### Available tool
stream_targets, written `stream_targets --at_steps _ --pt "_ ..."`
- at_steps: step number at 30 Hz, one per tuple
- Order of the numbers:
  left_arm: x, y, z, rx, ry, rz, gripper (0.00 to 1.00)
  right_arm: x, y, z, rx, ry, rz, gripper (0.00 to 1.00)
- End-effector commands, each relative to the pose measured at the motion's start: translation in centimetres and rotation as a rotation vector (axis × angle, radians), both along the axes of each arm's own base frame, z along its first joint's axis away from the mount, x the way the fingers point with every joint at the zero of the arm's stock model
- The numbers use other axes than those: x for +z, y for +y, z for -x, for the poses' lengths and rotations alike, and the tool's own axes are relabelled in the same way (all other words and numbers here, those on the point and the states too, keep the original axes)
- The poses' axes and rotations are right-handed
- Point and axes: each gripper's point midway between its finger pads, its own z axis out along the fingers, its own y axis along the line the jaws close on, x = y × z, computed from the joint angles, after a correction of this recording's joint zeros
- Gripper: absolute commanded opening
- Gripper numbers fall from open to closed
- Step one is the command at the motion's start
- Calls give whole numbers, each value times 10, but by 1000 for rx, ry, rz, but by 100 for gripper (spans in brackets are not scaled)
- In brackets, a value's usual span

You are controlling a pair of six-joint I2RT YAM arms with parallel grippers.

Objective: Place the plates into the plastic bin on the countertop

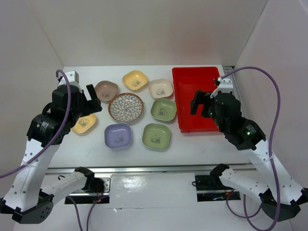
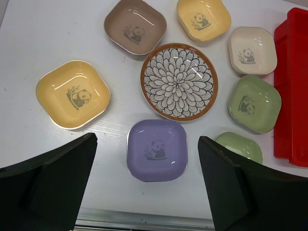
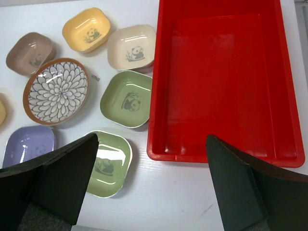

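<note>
I should next move my right gripper across and down to the round plate's bin-side rim [image 1: 142, 103] [image 3: 88, 83], because the round plate is below my right gripper, to its left in the top view, and the bare countertop leaves room there.
Several small pastel dishes lie on the white countertop [image 1: 192, 142] around a round brown-rimmed patterned plate [image 1: 126, 107]: brown-pink [image 1: 106, 90], yellow [image 1: 135, 80], cream [image 1: 160, 88], two green [image 1: 163, 109] [image 1: 156, 136], lavender [image 1: 118, 135] and a second yellow [image 1: 83, 125]. The red plastic bin [image 1: 211, 77] stands at the right and is empty [image 3: 226, 72]. My left gripper [image 1: 94, 100] is open and empty, above the lavender dish [image 2: 156, 150] and the left yellow dish [image 2: 73, 100]. My right gripper [image 1: 199, 103] is open and empty over the bin's near left corner [image 3: 159, 154].
White walls close in the table at the left, back and right. A metal rail [image 1: 154, 168] runs along the near edge. Purple cables [image 1: 274, 96] loop off both arms. A tiny scrap [image 3: 96, 77] lies between the round plate and the cream dish.
</note>
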Motion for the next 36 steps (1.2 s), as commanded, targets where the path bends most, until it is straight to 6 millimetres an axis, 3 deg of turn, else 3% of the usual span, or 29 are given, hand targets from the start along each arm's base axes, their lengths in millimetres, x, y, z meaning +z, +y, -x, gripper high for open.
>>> stream_targets --at_steps 1,3,5,6,7,9,10,13,14,15,17,18,20,21,23,24,26,27,33,36 --pt "12 1 -2 -6 -50 -10 100 11 15 -4 64 -69 -44 100" --pt "12 -1 -2 -16 -48 -4 100 11 26 -6 124 -84 -47 100" --pt "12 -2 -2 -24 -47 0 100 1 43 -21 161 -76 -42 100" --pt "12 -2 -2 -24 -47 0 100 -3 55 -25 209 -65 -43 100" --pt "11 -5 -3 -35 -35 2 100 -23 68 -38 225 -12 -21 100" --pt "11 -5 -3 -31 -35 10 100 -25 91 -54 291 -22 -29 100" --pt "7 -7 -3 -34 -25 21 100 -41 113 -63 358 6 -24 100" --pt "-7 -12 -2 -49 12 30 100 -40 154 -85 495 -28 -68 100" --pt "-14 -14 -2 -57 31 29 100 -69 167 -98 512 44 -49 100" --pt "-18 -16 -1 -65 43 31 100 -59 178 -110 532 13 -53 100" --pt "-27 -18 -1 -75 66 30 100 -73 200 -119 600 32 -51 100" --pt "-36 -19 0 -82 91 27 100 -88 213 -135 614 44 -35 100" --pt "-42 -22 -2 -92 96 32 100 -106 230 -142 655 77 -24 96" --pt "-46 -26 0 -112 99 38 100 -125 240 -154 663 111 -17 95" --pt "-49 -27 -1 -112 102 37 100 -146 252 -159 686 143 -4 93" --pt "-49 -26 -1 -117 102 29 100 -170 256 -165 684 187 9 91" --pt "-53 -26 -1 -116 112 26 100 -182 265 -173 692 197 8 88" --pt "-53 -25 -1 -109 110 21 100 -207 268 -175 698 241 16 85" --pt "-60 -26 -2 -121 124 14 100 -256 280 -189 703 304 29 78" --pt "-59 -26 -3 -126 115 10 100 -266 282 -192 702 315 32 77"
